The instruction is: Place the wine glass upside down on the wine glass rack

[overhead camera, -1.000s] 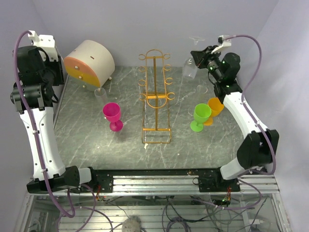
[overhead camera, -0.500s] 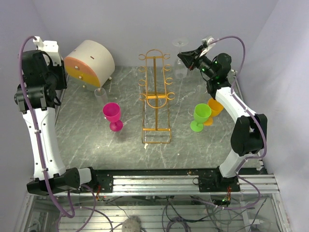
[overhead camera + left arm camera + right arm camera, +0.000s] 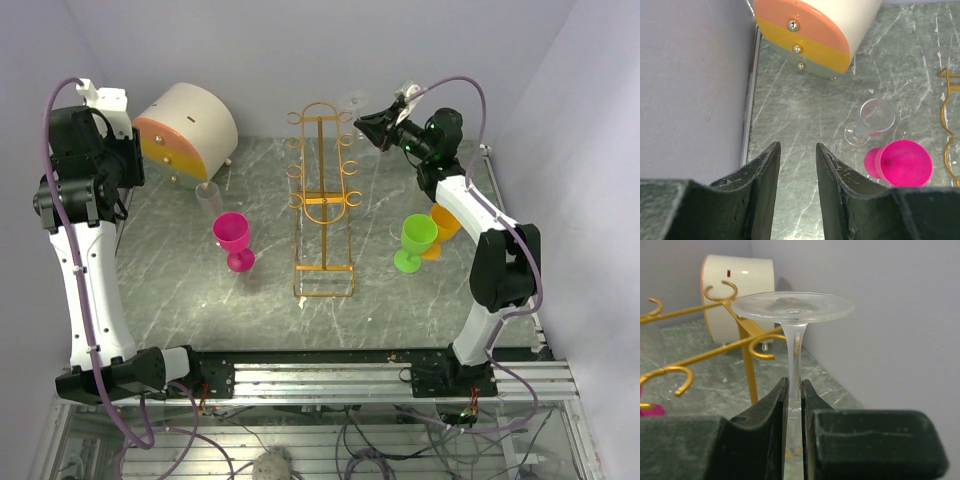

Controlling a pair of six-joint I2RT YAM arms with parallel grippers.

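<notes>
The right gripper moves toward the rack's far-end hook next, then lowers the glass's foot there, since the glass's stem is still outside the hook's opening.
My right gripper is shut on the stem of a clear wine glass. It holds the glass upside down, foot uppermost, high at the back, just right of the top of the golden wire wine glass rack. In the right wrist view the rack's hooks stand just left of the glass foot, apart from it. The glass shows only faintly in the top view. My left gripper is open and empty, raised high at the far left over the table.
A cream drum with orange and yellow face stands back left. A second clear glass and a pink goblet stand left of the rack. A green goblet and an orange one stand right of it.
My right gripper has carried the upturned clear glass leftward, from well right of the rack to beside its top hooks. The left arm has shifted only slightly.
</notes>
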